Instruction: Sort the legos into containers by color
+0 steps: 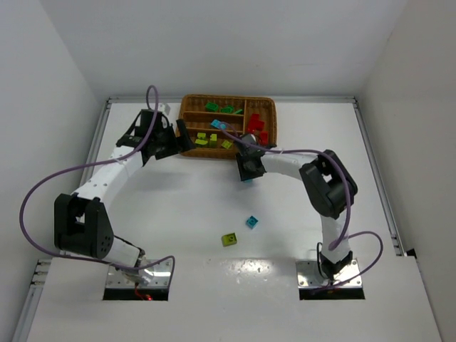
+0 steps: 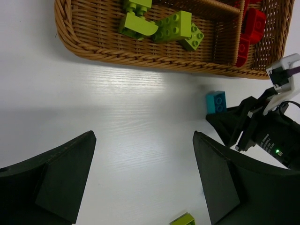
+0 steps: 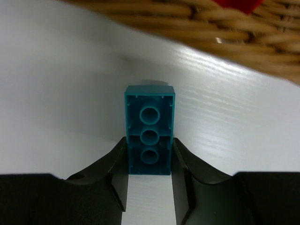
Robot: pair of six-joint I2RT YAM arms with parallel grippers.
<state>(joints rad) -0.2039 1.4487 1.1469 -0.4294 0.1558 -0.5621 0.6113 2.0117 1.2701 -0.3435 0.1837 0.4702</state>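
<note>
My right gripper should go up and outward next, over the near side of the tray, and release the lego there, because the tray's middle section (image 1: 234, 125) is outward of it and already holds cyan.
The brown wicker tray (image 1: 184, 114) stands at the back centre. It holds green legos (image 1: 229, 109) in the far section, a cyan one (image 1: 217, 124), yellow-green ones (image 1: 206, 139) in the near section and red ones (image 1: 258, 128) in the right crosswise section. My right gripper (image 1: 248, 173) is shut on a cyan lego (image 3: 150, 136), held just in front of the tray's near wall (image 3: 197, 28); this lego also shows in the left wrist view (image 2: 216, 101). My left gripper (image 2: 143, 178) is open and empty over the table by the tray's near-left corner (image 2: 93, 44).
A loose cyan lego (image 1: 251, 221) and a loose yellow-green lego (image 1: 229, 239) lie on the white table between the arms. The yellow-green one shows at the bottom edge of the left wrist view (image 2: 183, 219). White walls enclose the table.
</note>
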